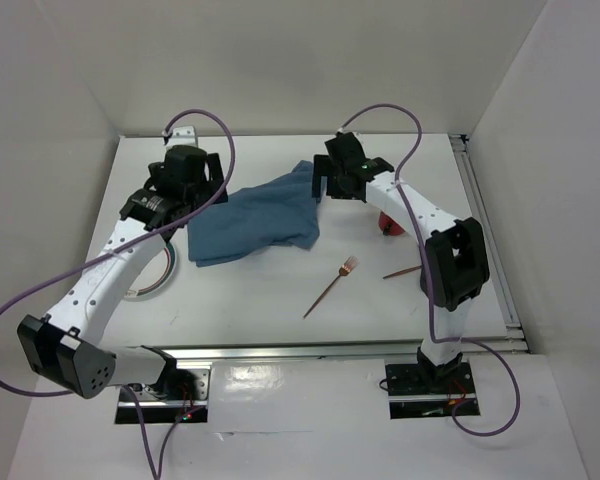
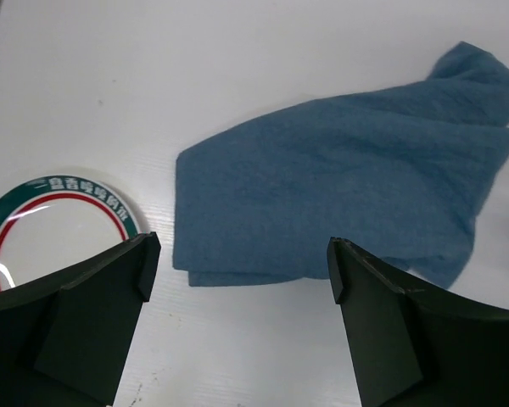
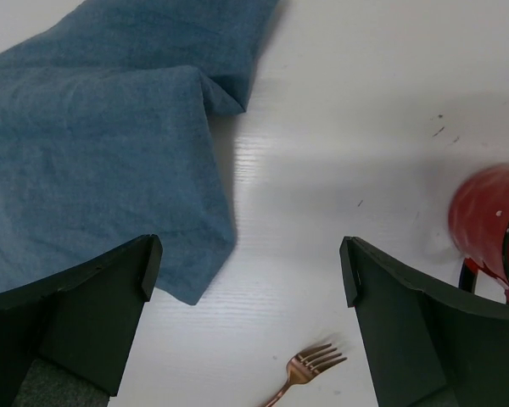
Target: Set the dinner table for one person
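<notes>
My left gripper will draw back and lower onto the mat's near corner [image 1: 197,262] [image 2: 185,270] beside the plate, because the blue cloth still lies crumpled and unspread.
The white dinner table [image 1: 250,310] carries a crumpled blue cloth mat [image 1: 252,220] at its middle back. My left gripper [image 1: 202,188] hovers open and empty over the mat's left edge; the left wrist view shows the mat [image 2: 339,186] ahead of the gripper [image 2: 242,267]. My right gripper [image 1: 325,182] hovers open and empty over the mat's right corner [image 3: 93,153], and shows in its own wrist view [image 3: 246,271]. A copper fork [image 1: 332,285] lies in front of the mat, its tines in the right wrist view [image 3: 310,366]. A white plate with a green and red rim [image 2: 51,220] lies left of the mat.
A red mug [image 1: 388,222] sits right of the mat, partly behind the right arm; it also shows in the right wrist view [image 3: 492,225]. A second copper utensil [image 1: 402,270] pokes out from under the right arm. The plate [image 1: 145,288] is mostly hidden under the left arm.
</notes>
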Robot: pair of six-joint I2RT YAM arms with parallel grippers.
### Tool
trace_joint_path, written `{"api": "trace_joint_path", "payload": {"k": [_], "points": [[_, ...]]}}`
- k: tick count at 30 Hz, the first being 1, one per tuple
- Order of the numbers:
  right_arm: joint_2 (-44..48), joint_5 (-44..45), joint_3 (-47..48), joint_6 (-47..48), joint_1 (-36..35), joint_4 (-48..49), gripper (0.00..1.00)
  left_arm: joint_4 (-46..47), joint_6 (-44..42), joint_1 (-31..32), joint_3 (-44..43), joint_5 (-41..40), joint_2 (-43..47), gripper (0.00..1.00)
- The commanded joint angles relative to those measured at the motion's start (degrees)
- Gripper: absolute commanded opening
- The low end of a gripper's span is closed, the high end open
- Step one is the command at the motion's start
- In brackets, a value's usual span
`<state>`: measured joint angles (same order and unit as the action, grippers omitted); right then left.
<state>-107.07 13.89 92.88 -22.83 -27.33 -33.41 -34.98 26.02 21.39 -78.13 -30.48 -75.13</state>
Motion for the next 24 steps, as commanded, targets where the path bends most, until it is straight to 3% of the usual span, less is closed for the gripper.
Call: {"api": "trace_joint_path", "payload": {"k": [1, 9, 11, 15, 18, 24], "points": [[4.32, -2.2, -1.29, 0.68, -0.88, 1.94, 1.0, 3.42, 1.49, 0.15, 0.51, 7.0, 2.97, 1.0], [6.43, -8.61, -5.07, 3.14, -0.88, 5.71, 1.0, -1.57, 4.13, 0.15, -1.41, 10.78, -0.36, 1.0], [7.13, -10.02, -7.52, 3.14, -0.88, 7.11, 0.94, -2.28, 4.83, 0.15, -0.89, 13.33, -1.06, 1.0], [8.36, -16.41, -10.88, 3.76, 0.34, 8.79, 0.83, -3.24, 7.46, 0.15, 2.53, 16.5, -3.08, 0.89], [5.82, -20.99, -11.58, 4.28, 1.05, 8.8, 0.78, -7.18, 10.27, 0.15, 2.02, 15.37, -6.33, 0.89], [-0.59, -25.22, -11.05, 4.81, 1.57, 8.18, 0.79, -8.61, 14.4, -4.85, 4.03, 17.91, -12.14, 0.95]]}}
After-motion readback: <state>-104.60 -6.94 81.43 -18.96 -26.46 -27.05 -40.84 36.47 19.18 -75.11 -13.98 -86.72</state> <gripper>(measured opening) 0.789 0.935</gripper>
